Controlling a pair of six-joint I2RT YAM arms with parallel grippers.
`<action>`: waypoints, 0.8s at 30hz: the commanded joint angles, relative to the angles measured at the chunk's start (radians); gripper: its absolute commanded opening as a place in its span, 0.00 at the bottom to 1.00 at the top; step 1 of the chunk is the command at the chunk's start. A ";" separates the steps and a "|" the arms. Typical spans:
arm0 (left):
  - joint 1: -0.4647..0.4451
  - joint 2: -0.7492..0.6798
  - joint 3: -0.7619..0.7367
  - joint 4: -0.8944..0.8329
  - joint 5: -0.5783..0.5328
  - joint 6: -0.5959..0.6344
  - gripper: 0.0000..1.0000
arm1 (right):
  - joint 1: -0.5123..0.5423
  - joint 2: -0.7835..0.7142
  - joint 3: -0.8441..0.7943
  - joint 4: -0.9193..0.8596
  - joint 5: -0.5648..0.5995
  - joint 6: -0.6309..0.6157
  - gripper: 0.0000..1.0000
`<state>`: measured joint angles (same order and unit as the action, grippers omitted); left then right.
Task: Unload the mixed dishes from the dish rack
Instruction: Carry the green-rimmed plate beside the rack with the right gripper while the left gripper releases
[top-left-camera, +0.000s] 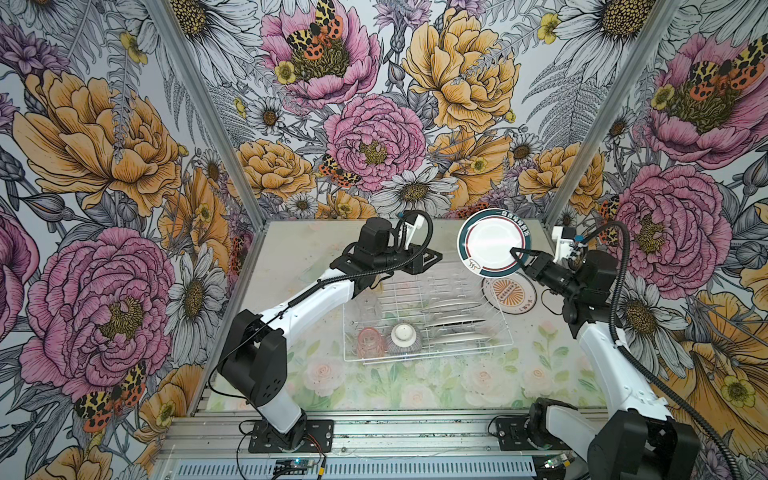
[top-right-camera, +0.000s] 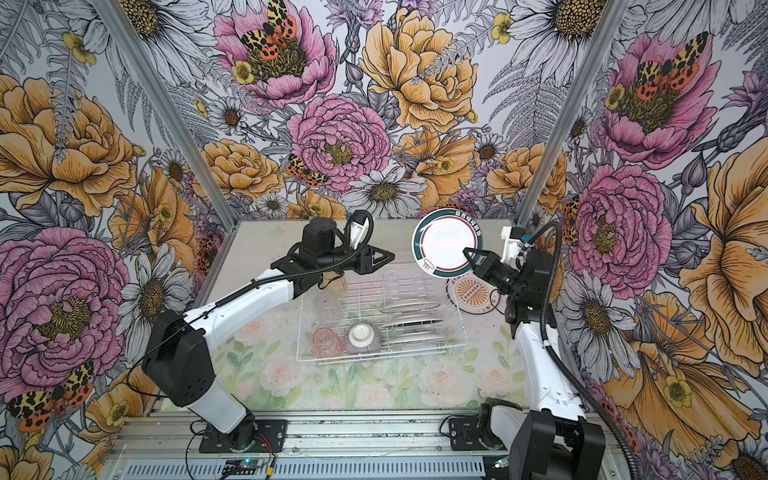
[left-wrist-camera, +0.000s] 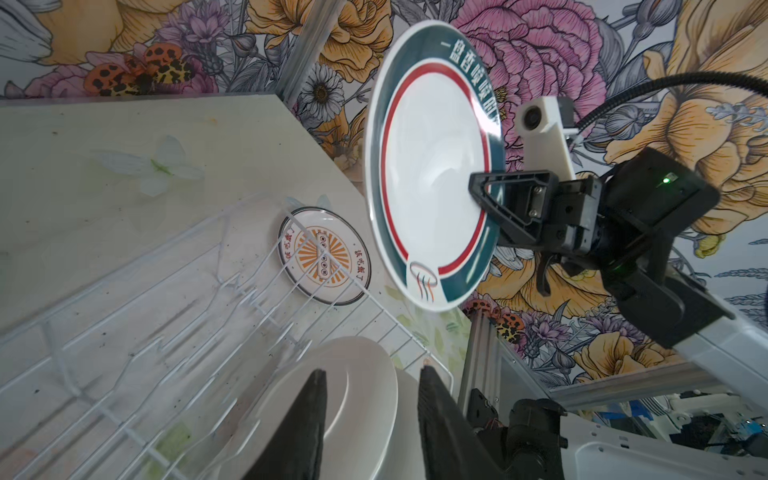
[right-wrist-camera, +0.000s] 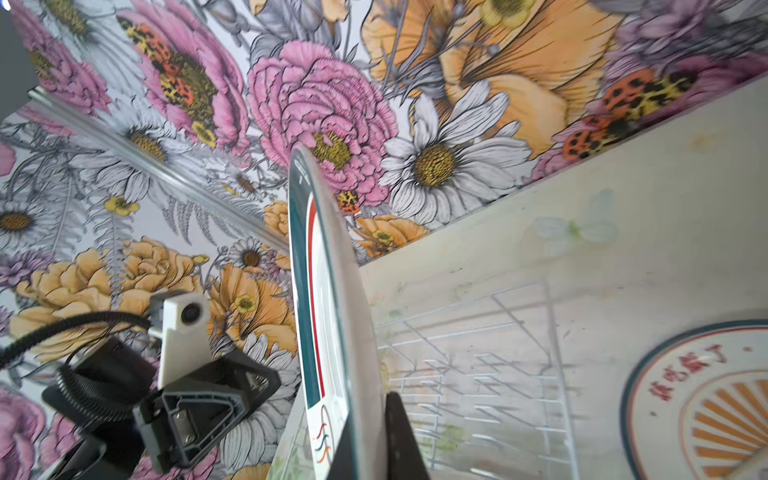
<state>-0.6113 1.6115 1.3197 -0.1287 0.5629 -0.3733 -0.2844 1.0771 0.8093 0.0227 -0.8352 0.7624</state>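
Note:
My right gripper lowers next, turning to lay the white plate onto the orange sunburst plate (top-left-camera: 508, 295) (right-wrist-camera: 724, 412) below it. It then releases the white plate's rim.
My right gripper (top-left-camera: 515, 251) is shut on the rim of a white plate with a teal and red rim (top-left-camera: 490, 243), held on edge in the air over the table's far right. My left gripper (top-left-camera: 436, 255) hangs open and empty just left of that plate, above the dish rack's (top-left-camera: 415, 356) far side. In the left wrist view, its fingers (left-wrist-camera: 318, 399) frame white plates (left-wrist-camera: 357, 386) standing in the rack. In the rack also are three upright plates (top-left-camera: 455, 308), an upturned striped bowl (top-left-camera: 403, 336), a pink tumbler (top-left-camera: 370, 341) and a clear tumbler (top-left-camera: 368, 305).
A plate with an orange sunburst (top-left-camera: 509, 296) lies flat on the table right of the rack, under the right arm. Floral walls close the table on three sides. A metal rail (top-left-camera: 395, 432) with both arm bases runs along the front.

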 joint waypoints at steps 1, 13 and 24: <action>-0.002 -0.084 -0.028 -0.207 -0.184 0.157 0.38 | -0.079 -0.024 0.052 -0.144 0.092 -0.095 0.00; 0.070 -0.222 -0.117 -0.328 -0.306 0.229 0.40 | -0.237 0.166 -0.033 -0.185 0.199 -0.146 0.00; 0.069 -0.200 -0.112 -0.325 -0.301 0.234 0.39 | -0.236 0.320 -0.064 -0.179 0.215 -0.179 0.00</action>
<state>-0.5446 1.4090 1.2114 -0.4484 0.2771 -0.1562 -0.5186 1.3834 0.7403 -0.1936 -0.6197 0.6098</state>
